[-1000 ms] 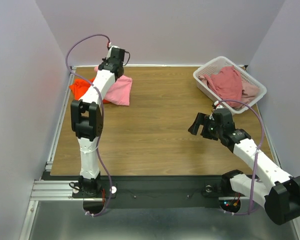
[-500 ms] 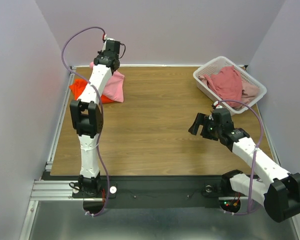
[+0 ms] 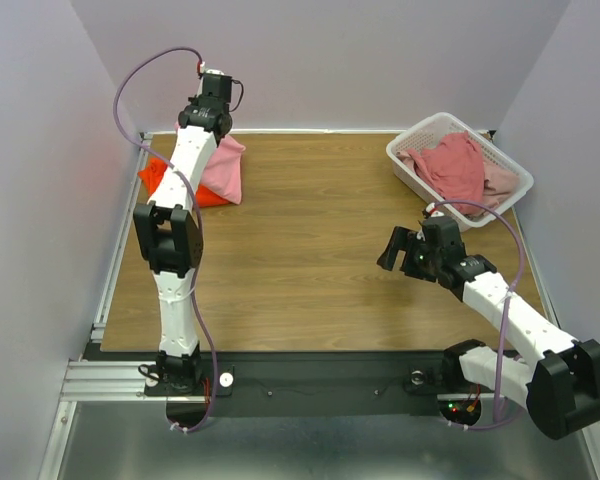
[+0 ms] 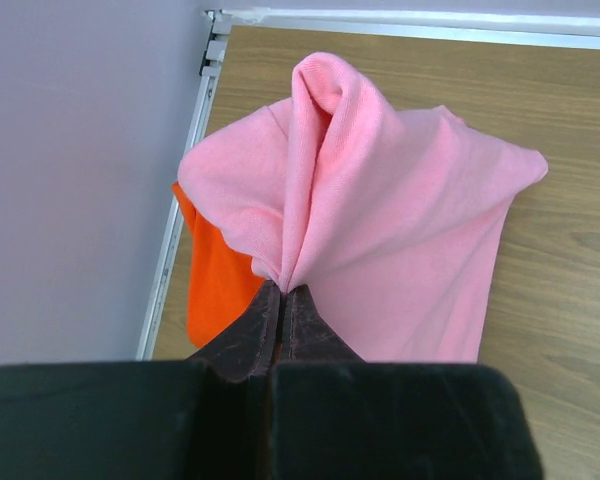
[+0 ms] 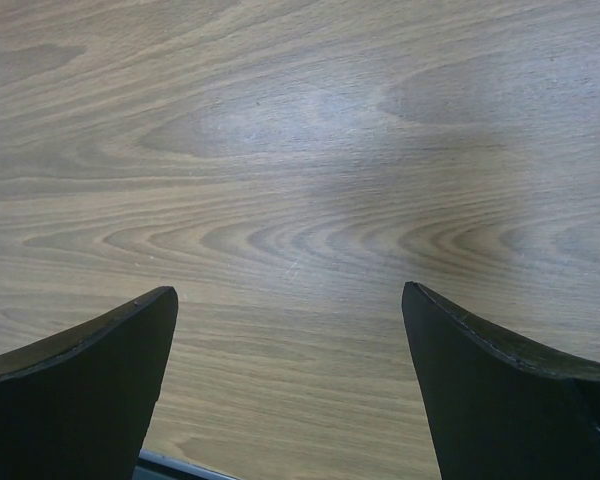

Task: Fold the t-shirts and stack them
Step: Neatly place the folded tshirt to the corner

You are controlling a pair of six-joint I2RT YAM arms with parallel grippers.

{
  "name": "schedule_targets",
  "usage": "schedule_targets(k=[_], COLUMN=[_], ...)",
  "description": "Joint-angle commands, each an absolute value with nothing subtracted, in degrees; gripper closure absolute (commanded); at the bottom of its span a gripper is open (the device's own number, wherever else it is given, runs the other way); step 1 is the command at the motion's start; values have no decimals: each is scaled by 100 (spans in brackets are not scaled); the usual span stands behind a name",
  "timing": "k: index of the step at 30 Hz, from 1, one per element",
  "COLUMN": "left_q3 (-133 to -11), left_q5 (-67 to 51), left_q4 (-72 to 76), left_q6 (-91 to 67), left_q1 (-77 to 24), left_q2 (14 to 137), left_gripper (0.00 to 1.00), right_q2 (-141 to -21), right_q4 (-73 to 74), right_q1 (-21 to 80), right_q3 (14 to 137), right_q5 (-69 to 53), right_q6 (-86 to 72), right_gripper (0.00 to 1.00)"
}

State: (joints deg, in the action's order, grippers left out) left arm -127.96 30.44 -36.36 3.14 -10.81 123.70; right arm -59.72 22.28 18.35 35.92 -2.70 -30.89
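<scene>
I will next move my left gripper down toward the side and release the pinched pink t-shirt over the orange t-shirt's uncovered part, which is to its left in the top view.
A light pink t-shirt [image 3: 224,168] lies bunched over a bright orange t-shirt [image 3: 160,178] at the table's far left corner. My left gripper [image 3: 212,122] is shut on a pinch of the pink t-shirt [image 4: 380,220] and holds that part lifted; the orange t-shirt [image 4: 212,285] shows under it on the left. A dusty rose t-shirt [image 3: 450,165] and a paler pink one [image 3: 500,180] lie in the white basket [image 3: 412,134] at the far right. My right gripper [image 3: 397,249] is open and empty above bare wood [image 5: 300,200].
The table's left metal rail [image 4: 180,210] and the lilac side wall run close beside the shirts. The back wall is just behind my left gripper. The wooden table [image 3: 310,240] lies between the arms.
My left gripper has moved back and to the left, dragging the pink t-shirt with it so it bunches narrower over the orange one. The right arm has barely moved.
</scene>
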Motion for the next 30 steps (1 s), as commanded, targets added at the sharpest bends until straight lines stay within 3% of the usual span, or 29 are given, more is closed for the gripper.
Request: schedule_targets(k=[1, 8, 28, 30], left_q3=[-13157, -12710, -12665, -12726], left_q5=[3077, 2988, 3216, 3479], left_q4=[-3446, -3147, -3129, -3155], left_q6=[387, 536, 246, 237], left_q1=[-1063, -1046, -123, -97], left_q2=[11593, 11399, 12656, 12752], left_gripper=[100, 100, 100, 59], right_q2=[-5968, -5977, -6064, -6082], right_q4=[2118, 2118, 2118, 2127], right_q1=[1837, 1828, 1828, 1828], right_q3=[3630, 3621, 3647, 3656], right_q5=[-105, -114, -35, -35], right_q6=[-3111, -3120, -3129, -3129], right_gripper=[0, 0, 0, 0])
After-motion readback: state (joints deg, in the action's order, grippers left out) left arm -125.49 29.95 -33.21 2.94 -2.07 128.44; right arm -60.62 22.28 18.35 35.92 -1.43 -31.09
